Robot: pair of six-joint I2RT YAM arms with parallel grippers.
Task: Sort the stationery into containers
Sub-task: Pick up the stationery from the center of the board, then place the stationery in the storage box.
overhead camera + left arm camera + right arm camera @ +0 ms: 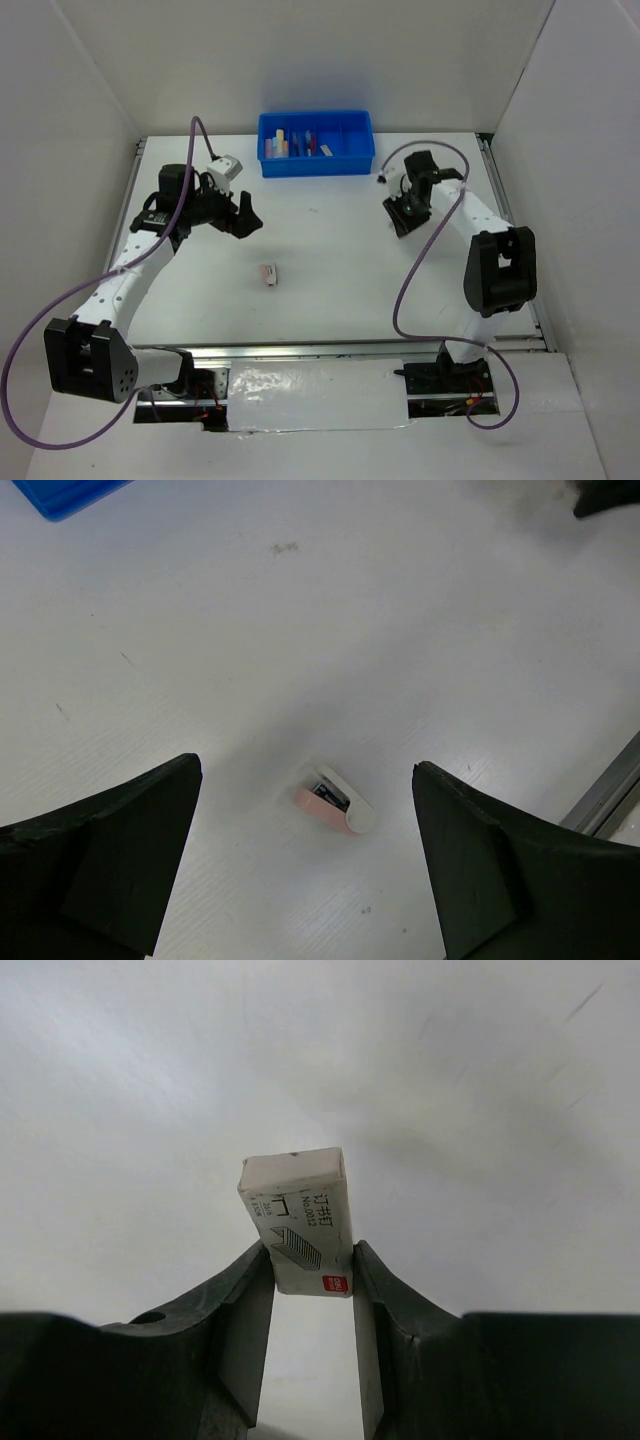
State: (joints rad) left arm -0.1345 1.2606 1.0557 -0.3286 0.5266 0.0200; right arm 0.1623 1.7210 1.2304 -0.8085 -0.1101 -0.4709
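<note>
The tray's nearest section [356, 142] is empty, so my right gripper should go outward, left in the top view, over it to release the staple box.
The blue four-compartment tray [352, 163] stands at the back centre; its left compartments hold several pens and small pale items [295, 141]. A small pink and white stapler [268, 273] lies on the table, also in the left wrist view [335, 801]. My left gripper [243, 215] is open and empty, its jaws wide apart above and either side of the stapler [305, 772]. My right gripper [403, 216] is shut on a small white staple box [297, 1222], held by its lower end between the fingertips [310, 1260] above the table, right of the tray.
White walls enclose the table on three sides. A metal rail [516, 240] runs along the right edge and another along the front [300, 350]. A corner of the tray [70, 492] shows at the top left of the left wrist view.
</note>
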